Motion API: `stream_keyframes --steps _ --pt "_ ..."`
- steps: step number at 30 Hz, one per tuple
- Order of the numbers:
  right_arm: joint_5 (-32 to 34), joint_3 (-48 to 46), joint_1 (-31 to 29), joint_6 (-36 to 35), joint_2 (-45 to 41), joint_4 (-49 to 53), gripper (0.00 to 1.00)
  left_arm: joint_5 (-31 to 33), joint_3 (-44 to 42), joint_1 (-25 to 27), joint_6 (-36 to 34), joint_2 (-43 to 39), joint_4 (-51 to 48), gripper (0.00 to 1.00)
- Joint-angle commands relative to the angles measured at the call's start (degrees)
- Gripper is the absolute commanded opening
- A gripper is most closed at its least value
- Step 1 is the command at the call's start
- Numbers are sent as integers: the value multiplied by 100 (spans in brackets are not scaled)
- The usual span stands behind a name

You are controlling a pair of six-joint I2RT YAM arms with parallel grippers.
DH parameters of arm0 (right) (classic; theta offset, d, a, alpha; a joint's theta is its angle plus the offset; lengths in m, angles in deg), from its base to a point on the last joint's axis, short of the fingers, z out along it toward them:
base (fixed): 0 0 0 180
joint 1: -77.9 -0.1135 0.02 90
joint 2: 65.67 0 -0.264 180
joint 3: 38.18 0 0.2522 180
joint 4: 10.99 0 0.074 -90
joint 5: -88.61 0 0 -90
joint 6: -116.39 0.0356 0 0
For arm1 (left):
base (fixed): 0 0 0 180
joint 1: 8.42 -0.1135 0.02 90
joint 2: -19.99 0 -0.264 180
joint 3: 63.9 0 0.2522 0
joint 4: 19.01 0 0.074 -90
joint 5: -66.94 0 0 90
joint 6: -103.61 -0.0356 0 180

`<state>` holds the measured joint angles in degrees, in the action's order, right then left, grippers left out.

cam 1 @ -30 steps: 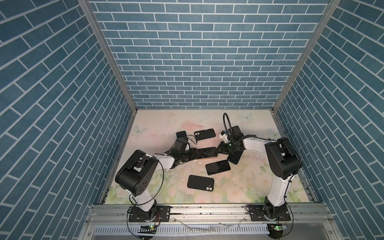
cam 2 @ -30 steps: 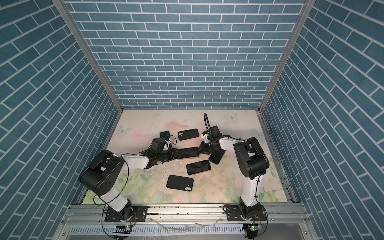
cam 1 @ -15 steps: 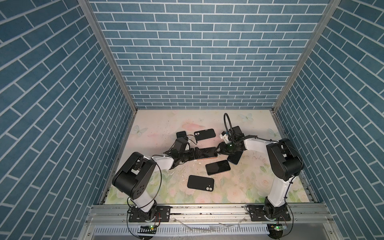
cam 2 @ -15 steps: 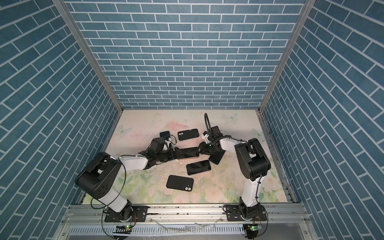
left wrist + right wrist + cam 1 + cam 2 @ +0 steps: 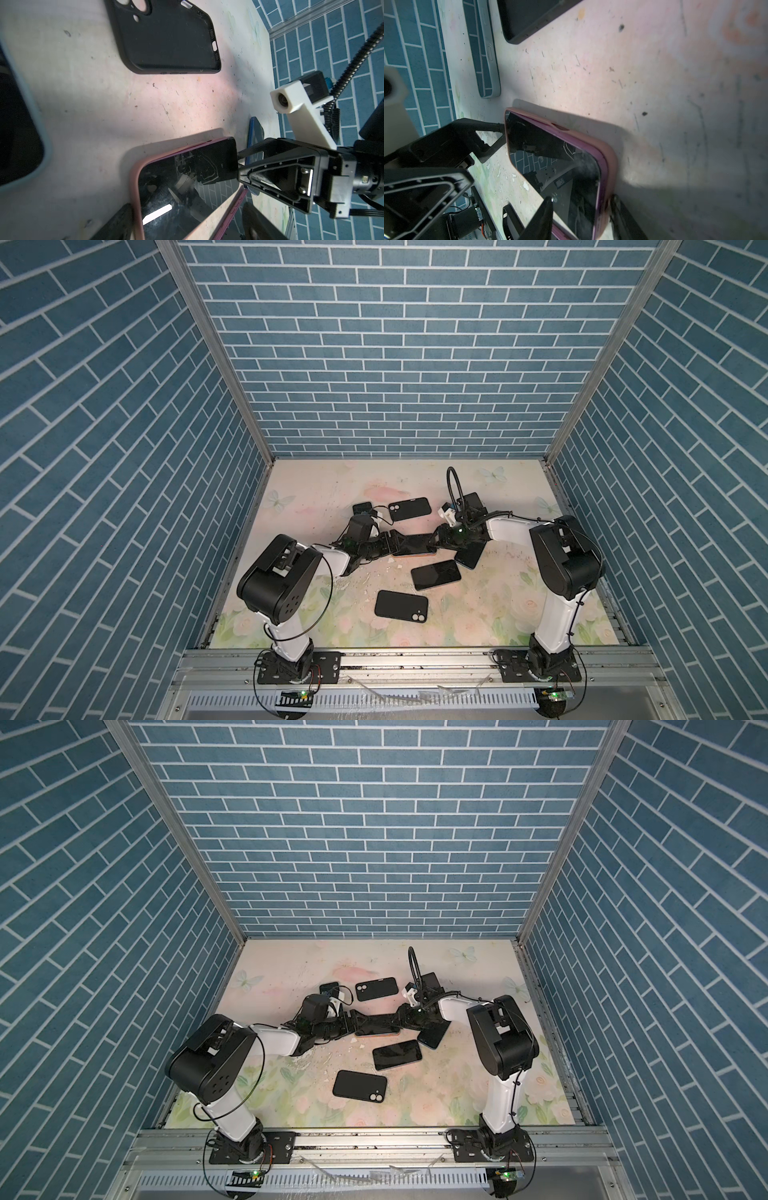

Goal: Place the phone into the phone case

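The phone's edge stands above the case, so my left gripper moves over the screen's nearest end [image 5: 402,544] [image 5: 170,222], below its open fingers, and closes them there next.
The phone [image 5: 413,545] [image 5: 376,1027] lies screen up in a pink phone case [image 5: 135,187] [image 5: 607,166] mid-floor. On one long side a pale strip of floor shows between the cased phone and a bare phone [image 5: 232,209]. My left gripper [image 5: 395,546] [image 5: 187,226] is open at the phone's left end, with a finger [image 5: 118,224] on each side of the case's width. My right gripper [image 5: 435,541] [image 5: 581,220] is open at the right end. One of its fingers [image 5: 542,218] is over the screen and the other is against the case's end.
Black cases lie at the back [image 5: 409,509] and front [image 5: 401,605]. A bare phone [image 5: 436,575] lies just in front of the cased one, and another [image 5: 469,556] is under my right wrist. More phones sit behind each gripper [image 5: 362,506] [image 5: 471,499]. White flecks [image 5: 365,576] litter the floor.
Both grippers stay at the two ends of the cased phone. The left arm's shoulder has shifted slightly away from the left wall. The phone lies where it was.
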<state>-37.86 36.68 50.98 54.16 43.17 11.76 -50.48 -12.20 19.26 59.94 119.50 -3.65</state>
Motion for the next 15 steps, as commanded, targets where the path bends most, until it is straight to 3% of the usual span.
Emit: stream_keyframes --steps 1,15 --pt "-159 -166 -191 158 418 -261 45 -411 -172 71 194 141 -125 81" --pt "-145 -309 -174 178 639 -432 44 -503 -251 85 408 -734 498 76"
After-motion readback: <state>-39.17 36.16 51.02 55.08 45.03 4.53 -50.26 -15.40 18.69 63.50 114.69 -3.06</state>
